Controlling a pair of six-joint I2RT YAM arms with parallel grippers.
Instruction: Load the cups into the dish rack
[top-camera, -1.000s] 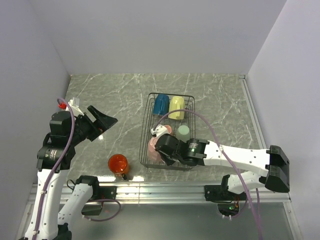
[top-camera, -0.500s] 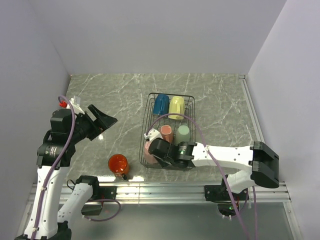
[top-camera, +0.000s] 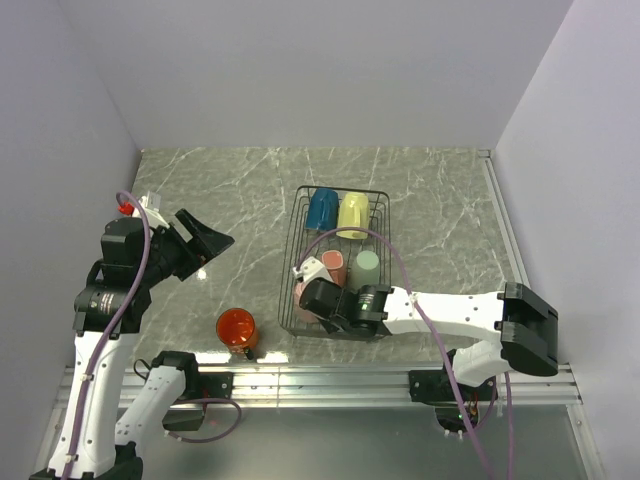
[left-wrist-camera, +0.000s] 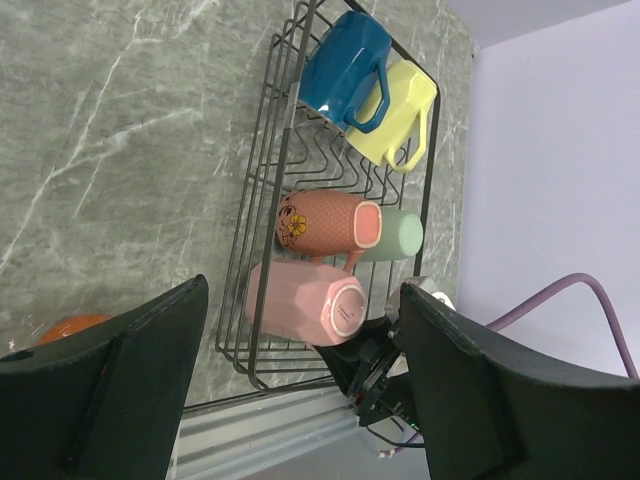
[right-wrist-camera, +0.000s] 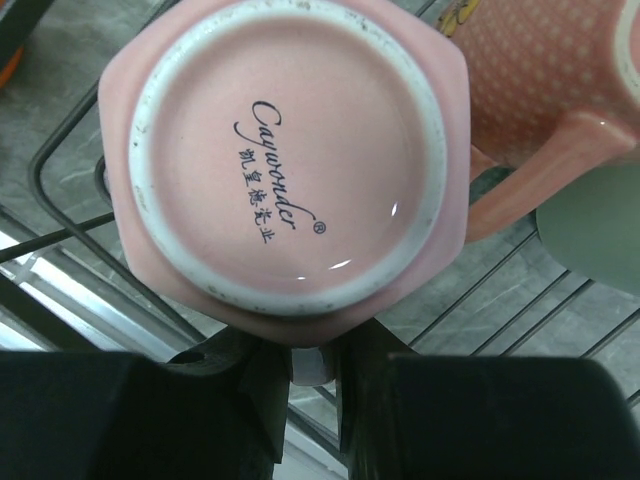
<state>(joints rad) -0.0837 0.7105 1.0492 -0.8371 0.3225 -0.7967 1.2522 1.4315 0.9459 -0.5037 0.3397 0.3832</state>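
My right gripper will move slightly back toward the orange mug and then open at the rack's near corner (top-camera: 302, 310), because the plain pink mug crowds the flowered mug's handle.
The black wire dish rack (top-camera: 297, 215) holds a blue mug (top-camera: 322, 208) and a pale yellow mug (top-camera: 353, 213) at its far end, and a flowered pink mug (top-camera: 335, 266) and a mint green mug (top-camera: 368, 262) in the middle. My right gripper (top-camera: 312, 298) is shut on the handle of a plain pink mug (right-wrist-camera: 290, 160), which stands upside down in the rack's near left corner (left-wrist-camera: 305, 303). The orange mug (top-camera: 236, 326) stands on the table left of the rack. My left gripper (top-camera: 203, 241) is open and empty, held high to the left.
The metal rail (top-camera: 330, 380) runs along the near table edge, just below the rack and the orange mug. Grey walls close the table at the left, back and right. A purple cable (top-camera: 400, 250) arcs over the rack's right side.
My right gripper has carried the plain pink mug leftward and a little down into the rack's near left corner. My left arm has not moved.
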